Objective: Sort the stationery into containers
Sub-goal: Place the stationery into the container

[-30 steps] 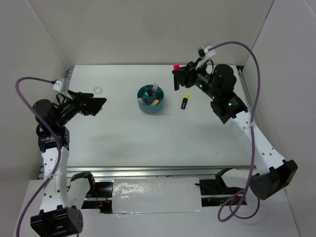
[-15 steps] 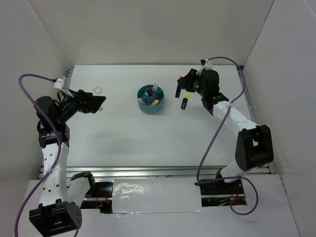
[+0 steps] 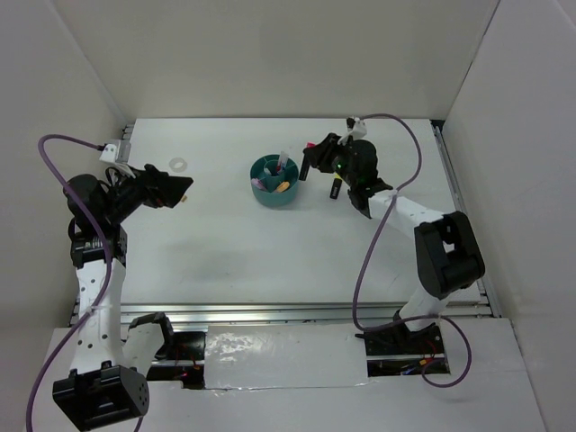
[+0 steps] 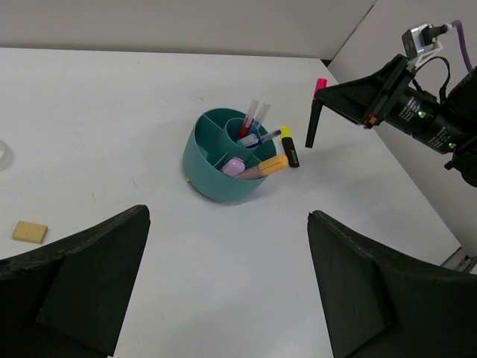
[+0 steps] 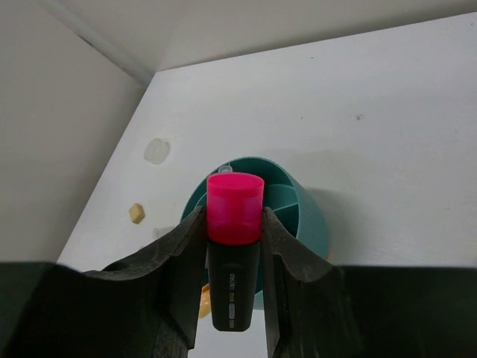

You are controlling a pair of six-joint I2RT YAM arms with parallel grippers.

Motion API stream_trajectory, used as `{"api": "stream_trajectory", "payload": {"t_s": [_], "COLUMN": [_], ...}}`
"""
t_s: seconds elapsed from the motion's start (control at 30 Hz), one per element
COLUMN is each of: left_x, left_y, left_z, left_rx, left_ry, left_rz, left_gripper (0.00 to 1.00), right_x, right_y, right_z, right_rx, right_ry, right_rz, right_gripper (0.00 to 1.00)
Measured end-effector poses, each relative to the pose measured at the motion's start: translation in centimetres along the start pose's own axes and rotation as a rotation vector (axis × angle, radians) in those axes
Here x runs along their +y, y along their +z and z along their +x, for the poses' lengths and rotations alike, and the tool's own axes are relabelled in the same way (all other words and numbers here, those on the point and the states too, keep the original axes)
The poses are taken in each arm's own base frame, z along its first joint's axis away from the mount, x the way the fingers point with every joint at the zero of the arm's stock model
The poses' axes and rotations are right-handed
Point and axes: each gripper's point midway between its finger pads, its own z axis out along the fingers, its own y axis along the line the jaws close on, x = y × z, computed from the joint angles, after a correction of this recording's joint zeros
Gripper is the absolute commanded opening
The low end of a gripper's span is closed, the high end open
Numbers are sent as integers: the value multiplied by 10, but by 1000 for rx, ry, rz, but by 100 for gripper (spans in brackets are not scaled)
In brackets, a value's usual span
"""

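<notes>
The right gripper moves across the organizer's rim (image 5: 302,209) next, then down over the organizer's section beside the pens, since the black highlighter still hangs outside that rim.
The round teal organizer (image 3: 274,183) stands mid-table and holds red and blue pens (image 4: 250,119), a lilac stick (image 4: 235,165) and an orange stick (image 4: 273,164). My right gripper (image 3: 311,157) is shut on a black highlighter with a pink cap (image 5: 234,250), upright, just right of and above the organizer's rim (image 5: 302,209). A yellow-capped highlighter (image 3: 335,187) lies on the table right of the organizer. My left gripper (image 3: 181,190) is open and empty at the far left. A clear ring (image 3: 178,164) and a tan eraser (image 4: 30,232) lie near it.
White walls enclose the table on the left, back and right. The right arm's cable loops above its forearm (image 3: 396,121). The ring (image 5: 156,151) and eraser (image 5: 136,213) also show beyond the organizer in the right wrist view.
My right gripper has moved left with the pink-capped highlighter, from near the yellow highlighter to the organizer's right rim. The left arm has barely moved.
</notes>
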Motion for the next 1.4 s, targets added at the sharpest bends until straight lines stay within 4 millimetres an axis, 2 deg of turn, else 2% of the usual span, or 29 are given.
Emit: {"api": "stream_trajectory", "payload": {"t_s": [0.13, 0.4, 0.63, 0.83, 0.9, 0.93, 1.17, 1.3, 1.4], "left_x": [2, 7, 16, 21, 22, 23, 26, 28, 28], "left_y": [0, 1, 3, 0, 0, 0, -1, -2, -3], "left_z": [4, 8, 11, 12, 12, 13, 13, 14, 14], "left_rx": [13, 30, 41, 43, 45, 46, 48, 50, 51], "left_ry": [8, 12, -5, -10, -9, -5, -3, -7, -9], "left_rz": [-9, -16, -33, -50, -53, -55, -61, -69, -67], "left_gripper": [99, 99, 99, 99, 99, 99, 99, 99, 99], "right_x": [-7, -17, -14, -12, -13, -12, -6, -2, -3], "right_y": [16, 36, 52, 59, 60, 60, 64, 64, 62], "right_z": [8, 7, 17, 23, 26, 28, 49, 52, 52], "right_rx": [5, -29, -24, -18, -12, -8, 30, 34, 33], "right_ry": [-31, -63, -50, -42, -42, -40, -36, -33, -25], "right_rz": [9, 35, 40, 35, 36, 35, 24, 19, 25], "right_gripper": [0, 0, 0, 10, 17, 25, 44, 60, 60]}}
